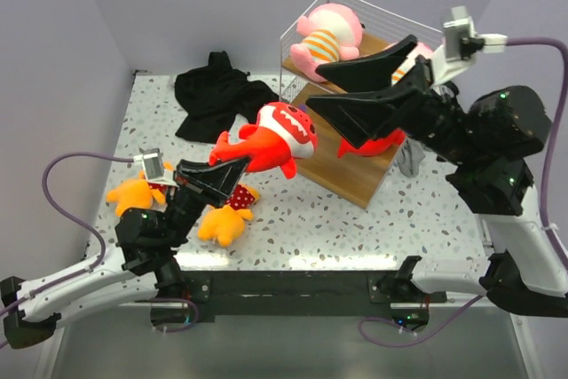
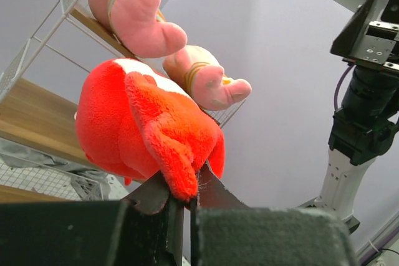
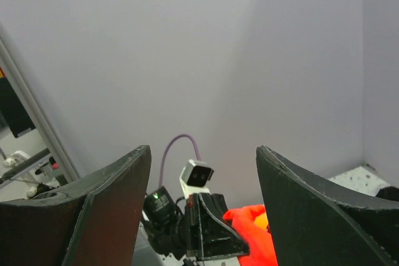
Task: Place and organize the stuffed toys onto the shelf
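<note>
Next I should lower my left gripper outward to release the red toy's tail fin at the middle board's empty end, which lies outward and to its right in the top view.
My left gripper is shut on the tail fin of a red fish-like stuffed toy and holds it in the air in front of the shelf. My right gripper hangs open over the shelf with nothing between its fingers; the held red toy shows below it. One pink toy lies on the top board, and a second is beside it. Another red toy lies on a lower board, partly hidden. Two orange-yellow toys lie on the table by the left arm.
A black garment lies at the back left of the table. A grey cloth sits by the shelf's right side under the right arm. Purple walls close in the table on three sides.
</note>
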